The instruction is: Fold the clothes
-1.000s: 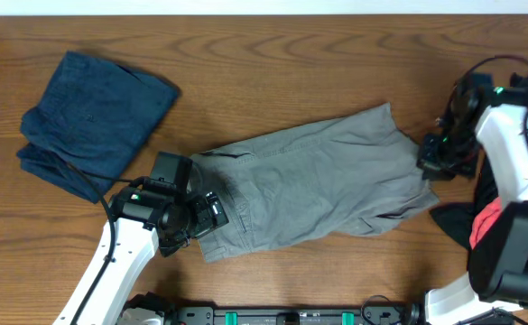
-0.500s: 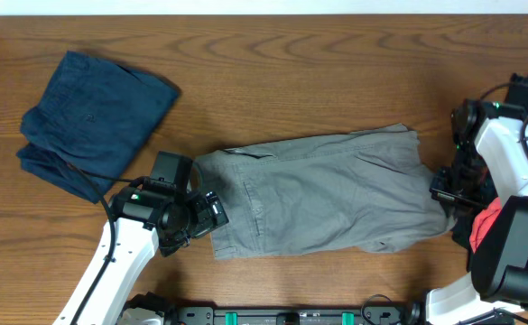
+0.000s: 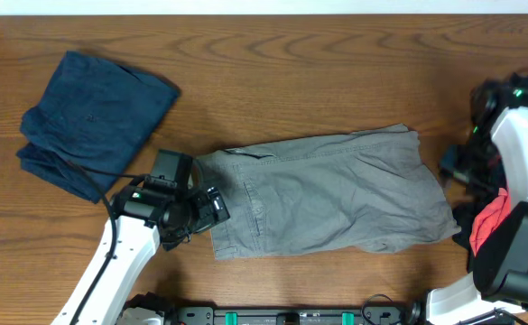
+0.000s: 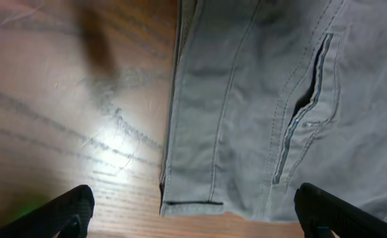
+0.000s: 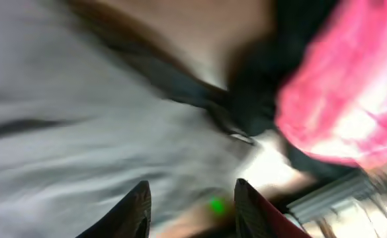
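Observation:
My left gripper moves down and outward next onto the part of the shorts' waistband beside the stitched pocket (image 4: 208, 66), which lies below and outward of it.
The grey-khaki shorts (image 3: 327, 194) lie spread flat across the middle of the table, waistband to the left and leg hems to the right. My left gripper (image 3: 214, 209) is open at the waistband's front-left corner. In the left wrist view its jaws (image 4: 193, 215) stand wide apart and empty, with the shorts (image 4: 266, 99) and a stitched pocket just ahead of them. My right gripper (image 3: 450, 169) is just off the shorts' right edge, apart from the cloth. The right wrist view is blurred, but its fingers (image 5: 190, 205) are apart with nothing between them, above grey cloth (image 5: 61, 132).
A dark navy folded garment (image 3: 92, 117) lies at the back left. A red shirt (image 3: 503, 221) with a dark garment sits at the right edge by the right arm, and it also shows in the right wrist view (image 5: 345, 92).
My right gripper pulled the leg end of the shorts right and toward the front, let go, and moved away to the right. The shorts now lie straighter. The left gripper stayed put.

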